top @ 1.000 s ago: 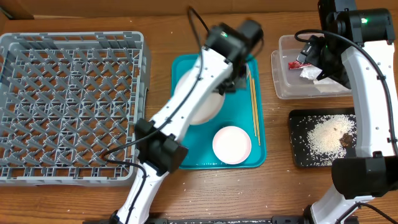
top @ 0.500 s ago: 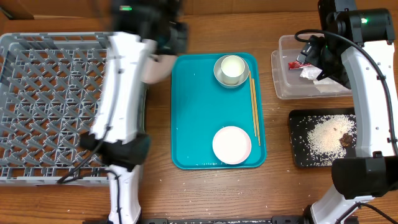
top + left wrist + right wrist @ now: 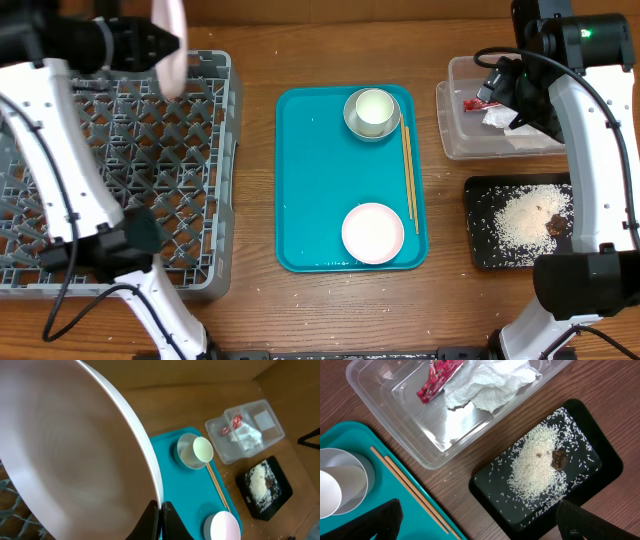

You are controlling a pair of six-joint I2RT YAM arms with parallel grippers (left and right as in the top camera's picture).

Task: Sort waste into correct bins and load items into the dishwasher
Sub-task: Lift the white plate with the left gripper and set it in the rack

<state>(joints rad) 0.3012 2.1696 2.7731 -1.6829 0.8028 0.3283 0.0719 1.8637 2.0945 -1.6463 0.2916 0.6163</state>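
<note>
I will lower the large pale plate on its edge toward the back part of the grey dish rack, and then I will open my left gripper.
My left gripper (image 3: 161, 507) is shut on the rim of the large pale plate (image 3: 75, 445), holding it edge-on (image 3: 170, 45) above the back of the grey dish rack (image 3: 225, 150). On the teal tray stand the grey bowl (image 3: 350, 118) with the white cup (image 3: 373, 106) inside, the small white dish (image 3: 373, 232) and the chopsticks (image 3: 409, 170). My right gripper (image 3: 480, 520) hangs open and empty over the clear tub (image 3: 385, 415), which holds the red wrapper (image 3: 437, 377) and napkin (image 3: 490, 382). Rice (image 3: 535, 465) and a brown scrap (image 3: 559, 459) lie in the black tray (image 3: 490, 495).
The teal serving tray (image 3: 310, 200) lies mid-table between the rack and the bins. The right arm's column (image 3: 590, 150) rises along the right edge, beside the tub and black tray. A wall runs along the table's back.
The left arm has swung from the teal tray leftwards over the rack, carrying the plate and turning it edge-on. The bowl and cup are uncovered. The right arm has not moved.
</note>
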